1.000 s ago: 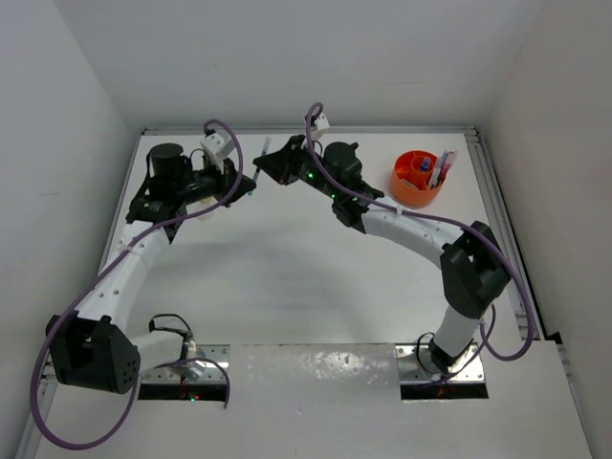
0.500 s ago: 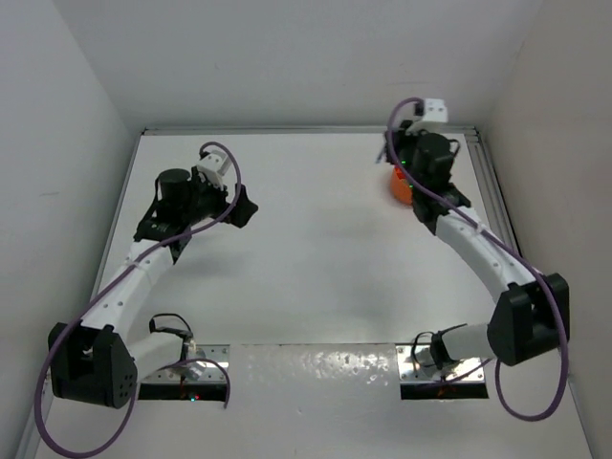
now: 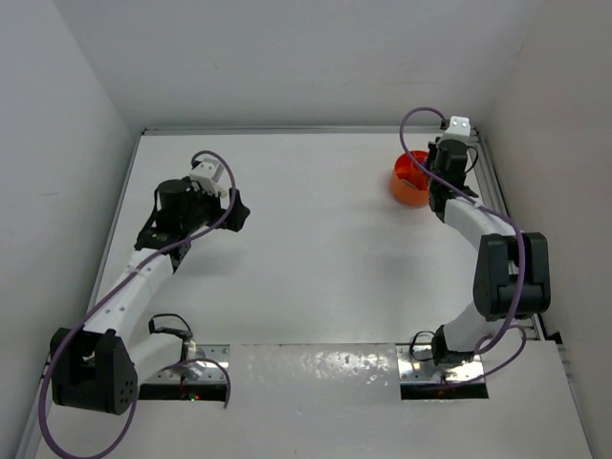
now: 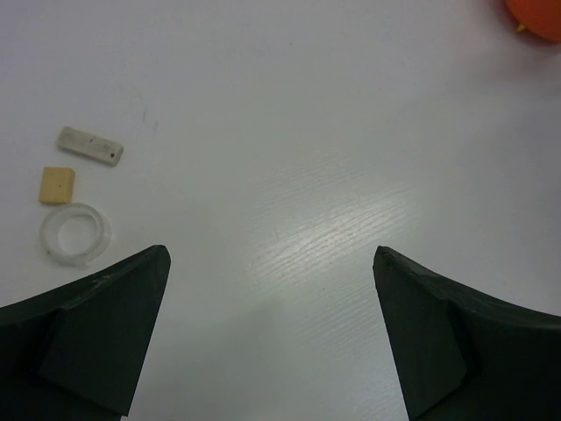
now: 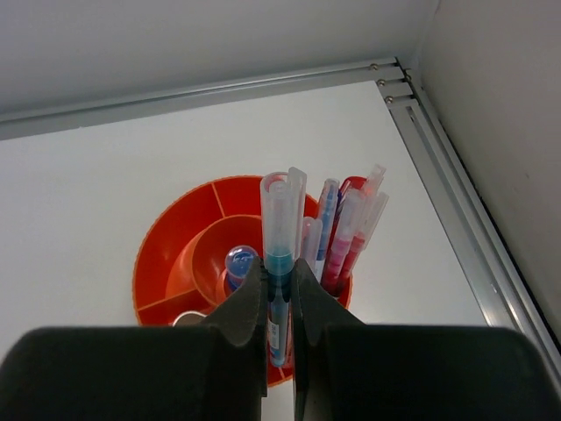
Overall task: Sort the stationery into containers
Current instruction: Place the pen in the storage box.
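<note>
Next, my right gripper moves down toward the red and pink pens, then opens there, since the blue pen's lower end is inside the tub.
My right gripper (image 5: 279,267) is shut on a blue pen (image 5: 282,210) with a clear cap. The pen stands upright with its lower end inside the orange tub (image 5: 175,237). Beside it in the same outer compartment stand red and pink pens (image 5: 355,228) and a blue-and-white pen (image 5: 326,210). A blue-capped bottle (image 5: 239,263) sits in the tub's centre cup. In the top view the right gripper (image 3: 438,184) hangs over the tub (image 3: 406,186) at the back right. My left gripper (image 4: 270,254) is open over bare table, and a tiny beige block (image 4: 57,185) lies to its left.
A pale grey bar (image 4: 90,146) and a clear ring (image 4: 75,233) lie beside the beige block. A metal rail (image 5: 447,193) and the right wall run close to the tub. The left gripper (image 3: 234,208) is over the left half of the table.
The right arm has swung from the back middle of the table to the tub, carrying the pen. The left gripper has opened and drawn back a little.
</note>
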Controlling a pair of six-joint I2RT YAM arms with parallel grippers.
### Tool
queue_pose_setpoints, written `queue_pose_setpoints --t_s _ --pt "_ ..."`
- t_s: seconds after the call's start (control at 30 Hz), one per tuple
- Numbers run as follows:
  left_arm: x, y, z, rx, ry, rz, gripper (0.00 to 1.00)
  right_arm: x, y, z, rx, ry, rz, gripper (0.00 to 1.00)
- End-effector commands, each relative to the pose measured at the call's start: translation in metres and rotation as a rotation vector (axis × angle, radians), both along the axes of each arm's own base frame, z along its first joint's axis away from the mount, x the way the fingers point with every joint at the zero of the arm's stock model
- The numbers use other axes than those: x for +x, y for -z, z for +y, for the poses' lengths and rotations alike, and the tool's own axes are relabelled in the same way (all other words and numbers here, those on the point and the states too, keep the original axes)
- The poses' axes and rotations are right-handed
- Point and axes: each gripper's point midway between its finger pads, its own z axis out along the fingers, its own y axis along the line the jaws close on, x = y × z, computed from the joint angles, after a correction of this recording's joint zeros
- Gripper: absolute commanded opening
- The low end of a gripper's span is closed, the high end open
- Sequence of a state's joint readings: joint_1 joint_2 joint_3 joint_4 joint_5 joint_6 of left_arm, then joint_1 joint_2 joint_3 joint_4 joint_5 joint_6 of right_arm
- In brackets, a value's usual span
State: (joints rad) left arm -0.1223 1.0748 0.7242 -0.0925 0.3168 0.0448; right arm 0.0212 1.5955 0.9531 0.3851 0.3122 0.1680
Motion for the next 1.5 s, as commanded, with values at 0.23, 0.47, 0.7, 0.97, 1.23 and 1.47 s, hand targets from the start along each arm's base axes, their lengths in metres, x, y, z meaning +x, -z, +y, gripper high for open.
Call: queue_pose_setpoints --t_s 0.23,0.47,0.7,0.97,1.23,1.47 --pt "0.013 -0.017 0.013 -0.001 -0.056 -0.056 1.0 0.025 -0.024 -0.014 0.01 0.058 -0.135 0.0" --pt "0.014 -0.015 0.014 -0.007 -0.065 -0.053 1.0 0.029 -0.008 -0.028 0.037 0.086 -0.11 0.0" --pt "0.014 -0.015 0.017 -0.001 -0.074 -0.052 1.0 0.016 0.019 -0.025 0.082 0.093 -0.081 0.0" --pt "0.016 -0.019 0.018 -0.005 -0.078 -0.063 1.0 0.007 0.037 -0.025 0.097 0.096 -0.072 0.0" --pt "0.015 -0.018 0.018 0.005 -0.074 -0.06 1.0 0.004 0.035 -0.026 0.093 0.09 -0.057 0.13" --pt "0.017 -0.02 0.024 0.02 -0.107 -0.071 1.0 -0.005 0.008 -0.026 0.091 0.093 -0.095 0.49"
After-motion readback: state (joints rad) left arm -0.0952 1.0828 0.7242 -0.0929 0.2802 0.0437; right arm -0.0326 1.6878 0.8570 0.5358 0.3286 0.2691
